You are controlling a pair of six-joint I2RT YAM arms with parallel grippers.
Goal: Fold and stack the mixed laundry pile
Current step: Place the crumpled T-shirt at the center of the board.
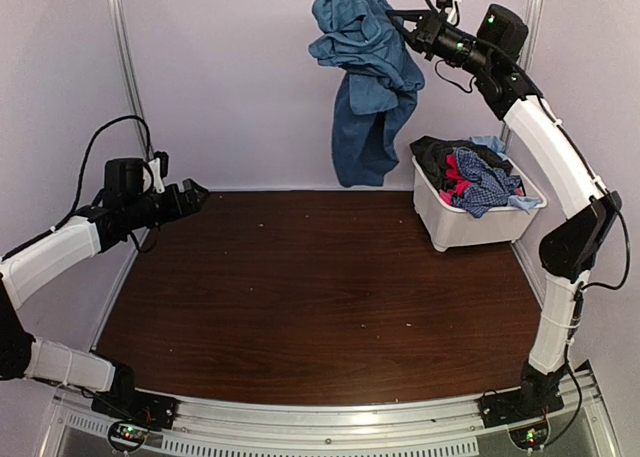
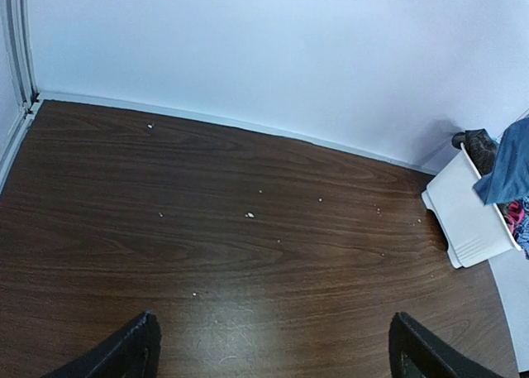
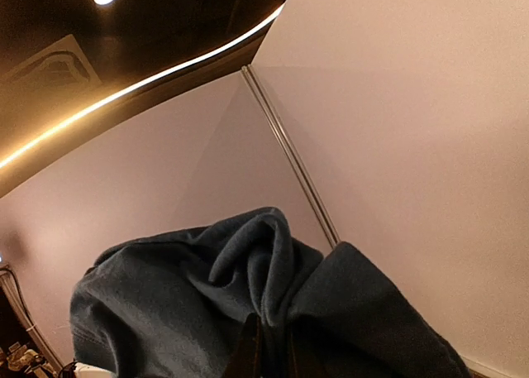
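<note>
I need to lower my left gripper next and shift it toward the middle of the table, onto the dark-blue cloth, because the dark-blue T-shirt (image 1: 368, 87) hangs bunched from only my right gripper.
My right gripper (image 1: 397, 19) is high at the back, shut on the dark-blue T-shirt (image 1: 368, 87), which hangs bunched down to the table's far edge, left of the bin. In the right wrist view the cloth (image 3: 248, 312) fills the bottom and is pinched between my fingers (image 3: 248, 353). The rest of the mixed laundry pile (image 1: 470, 175), black, red/pink, check and light-blue clothes, lies in the white bin (image 1: 470, 227). My left gripper (image 1: 195, 195) is open and empty over the table's left side; its fingertips (image 2: 132, 353) frame bare wood.
The brown wooden table (image 1: 320, 297) has small crumbs on it (image 2: 250, 215). The white bin (image 2: 467, 221) stands at the back right by the wall. Pale walls close in the back and sides.
</note>
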